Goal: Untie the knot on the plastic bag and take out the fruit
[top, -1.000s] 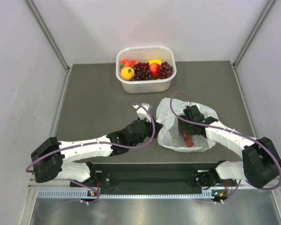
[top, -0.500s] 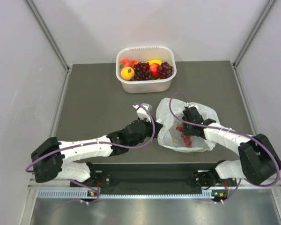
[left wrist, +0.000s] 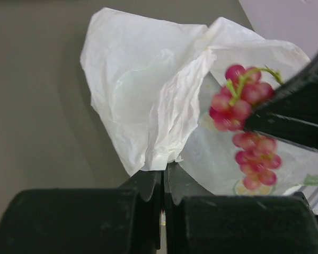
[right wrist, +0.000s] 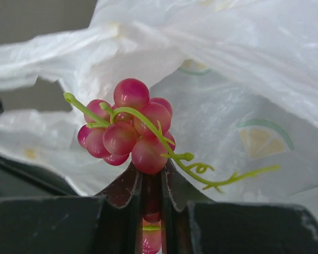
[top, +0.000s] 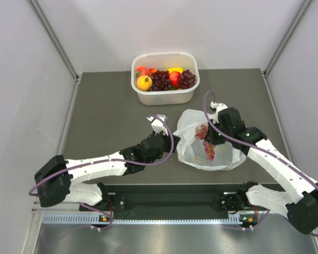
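The grapes go up in my right gripper and away from my base over the white tub next, then come down beside the banana.
The plastic bag (top: 190, 126) lies open on the dark table, white and crinkly. My left gripper (left wrist: 163, 172) is shut on its near-left edge (left wrist: 159, 153). My right gripper (right wrist: 151, 169) is shut on a bunch of pink-red grapes (right wrist: 130, 127), clamped near the stem. In the top view the bunch (top: 205, 143) hangs from the right gripper (top: 212, 135) over the bag's mouth. The left wrist view shows the grapes (left wrist: 244, 106) dangling beside the black right finger (left wrist: 291, 119). The knot is out of view.
A white tub (top: 165, 96) at the back centre holds dark grapes (top: 160, 80), a red apple (top: 174, 78), a yellow-orange round fruit (top: 144, 82) and a banana (top: 175, 69). Grey walls close in both sides. The arm bases sit along the near edge.
My right gripper has shut on the grape bunch inside the bag, then risen and drawn back with it. The left gripper stays shut on the bag's edge, shifted slightly.
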You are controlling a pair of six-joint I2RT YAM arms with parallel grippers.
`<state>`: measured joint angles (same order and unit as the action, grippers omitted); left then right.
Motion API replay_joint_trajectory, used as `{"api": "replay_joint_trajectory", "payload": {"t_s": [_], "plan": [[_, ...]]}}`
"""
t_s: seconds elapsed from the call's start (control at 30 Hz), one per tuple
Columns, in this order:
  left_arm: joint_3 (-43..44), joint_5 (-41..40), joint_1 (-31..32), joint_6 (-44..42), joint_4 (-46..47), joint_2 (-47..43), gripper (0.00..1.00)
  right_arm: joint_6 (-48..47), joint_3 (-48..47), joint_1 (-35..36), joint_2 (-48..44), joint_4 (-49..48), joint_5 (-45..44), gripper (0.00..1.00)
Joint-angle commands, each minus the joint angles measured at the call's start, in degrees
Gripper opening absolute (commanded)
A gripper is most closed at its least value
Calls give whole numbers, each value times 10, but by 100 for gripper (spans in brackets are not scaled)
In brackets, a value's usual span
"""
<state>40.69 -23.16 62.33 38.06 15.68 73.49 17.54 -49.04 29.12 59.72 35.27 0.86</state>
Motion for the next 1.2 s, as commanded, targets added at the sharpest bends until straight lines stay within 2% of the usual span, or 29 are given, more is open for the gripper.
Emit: {"api": "replay_joint_trajectory", "payload": {"t_s": [0.0, 0.13, 0.17, 0.33, 0.5, 0.6, 0.73, 0.87, 1.03, 1.17], "plan": [[9, -18, -22, -1, 0, -22, 0, -51, -61, 1, -2, 107, 86, 0], [14, -15, -38, -11, -5, -28, 0, -80, -86, 1, -34, 127, 148, 0], [14, -13, -40, -11, -5, -28, 0, -86, -98, 1, -52, 123, 187, 0], [5, 13, -41, -1, 1, -18, 0, -73, -136, 0, -94, 12, 250, 0], [-21, 37, -41, 14, 18, -22, 0, -60, -207, -4, -25, -72, 295, 0], [-37, 40, -41, 19, 26, -33, 0, -51, -250, -11, 44, -120, 252, 0], [-46, 43, -41, 18, 26, -42, 0, -17, -308, -22, 145, -200, 124, 0], [-50, 43, -41, 18, 22, -51, 0, 6, -373, -28, 267, -335, 64, 0], [-57, 42, -41, 17, 14, -64, 0, 25, -496, -30, 431, -391, 2, 0], [-75, 34, -41, 22, 17, -78, 0, 57, -566, -34, 522, -465, -45, 0]]}}
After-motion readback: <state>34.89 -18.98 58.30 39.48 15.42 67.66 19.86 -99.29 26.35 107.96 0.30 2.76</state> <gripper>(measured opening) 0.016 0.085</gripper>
